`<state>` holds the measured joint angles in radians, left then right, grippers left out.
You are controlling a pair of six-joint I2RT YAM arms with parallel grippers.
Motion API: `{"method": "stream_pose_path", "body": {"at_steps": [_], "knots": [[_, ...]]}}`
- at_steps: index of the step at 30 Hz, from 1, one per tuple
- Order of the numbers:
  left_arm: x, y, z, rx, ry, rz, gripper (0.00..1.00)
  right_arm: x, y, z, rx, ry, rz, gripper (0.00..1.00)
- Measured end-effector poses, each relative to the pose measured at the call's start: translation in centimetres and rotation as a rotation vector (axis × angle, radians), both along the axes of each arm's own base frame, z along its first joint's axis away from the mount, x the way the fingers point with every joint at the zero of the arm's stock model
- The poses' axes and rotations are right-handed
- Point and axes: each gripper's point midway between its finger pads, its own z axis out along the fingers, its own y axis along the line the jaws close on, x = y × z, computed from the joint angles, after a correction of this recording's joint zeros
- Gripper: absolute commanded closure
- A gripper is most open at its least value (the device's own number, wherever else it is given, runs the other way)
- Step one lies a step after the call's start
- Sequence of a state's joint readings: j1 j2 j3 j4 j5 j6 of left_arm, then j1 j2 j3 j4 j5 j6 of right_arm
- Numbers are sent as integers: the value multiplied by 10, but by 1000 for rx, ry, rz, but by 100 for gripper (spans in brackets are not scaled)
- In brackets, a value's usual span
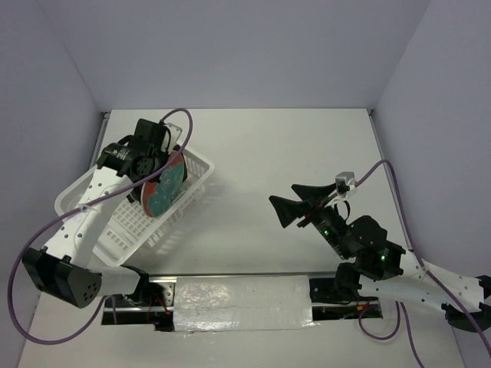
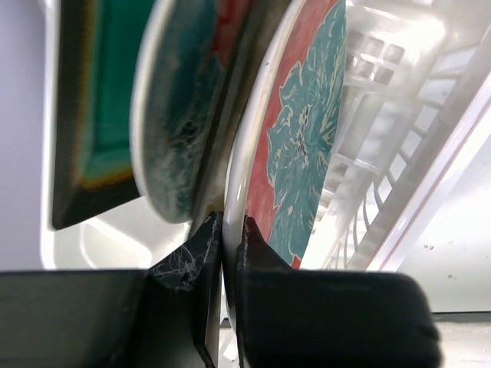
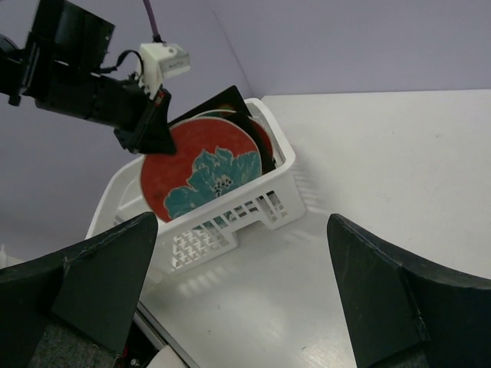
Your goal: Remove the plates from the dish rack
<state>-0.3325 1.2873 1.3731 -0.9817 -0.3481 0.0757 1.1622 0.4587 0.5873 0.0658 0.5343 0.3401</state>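
Observation:
The red plate rises in my left gripper next, goes to the bare tabletop by the right gripper, right of my left gripper in the top view, and is lowered and released.
The white dish rack [image 1: 196, 172] stands at the table's left, also in the right wrist view [image 3: 261, 207]. My left gripper [image 1: 150, 178] is shut on the rim of a round red plate with a teal pattern [image 1: 165, 188], standing on edge in the rack; it shows in the left wrist view [image 2: 303, 130] and the right wrist view [image 3: 199, 172]. Behind it stand a second round plate [image 2: 184, 100] and a square dark-rimmed teal-green plate [image 2: 103, 107]. My right gripper [image 1: 285, 208] is open and empty over the table, right of the rack. The yellow-centred plate is hidden.
A white padded strip [image 1: 242, 303] lies along the near edge between the arm bases. Purple cables [image 1: 184, 115] loop from both arms. Grey walls close in the table on the left, back and right.

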Motion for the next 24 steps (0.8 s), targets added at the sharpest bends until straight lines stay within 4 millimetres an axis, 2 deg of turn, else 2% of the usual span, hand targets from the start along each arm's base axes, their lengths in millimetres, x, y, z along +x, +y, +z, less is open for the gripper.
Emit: {"method": "stream_pose_path", "body": {"at_steps": [3,13,17,19,21,24], "knots": [[3,1,22,-5,-45,10,100,1,2,-3,-12,4,0,2],[18,-16,102,-126,-238,-33,100,4,6,-9,-36,15,-4,2],[18,-25,126,-180,-296,-48,100,7,8,-16,-73,39,-22,2],[18,-36,130,-221,-307,-63,100,10,5,-17,-82,62,-50,2],[17,-54,129,-277,-302,-102,100,13,-2,-16,-78,90,-87,2],[17,-101,116,-399,-273,-202,100,17,-21,-11,-45,123,-164,3]]}}
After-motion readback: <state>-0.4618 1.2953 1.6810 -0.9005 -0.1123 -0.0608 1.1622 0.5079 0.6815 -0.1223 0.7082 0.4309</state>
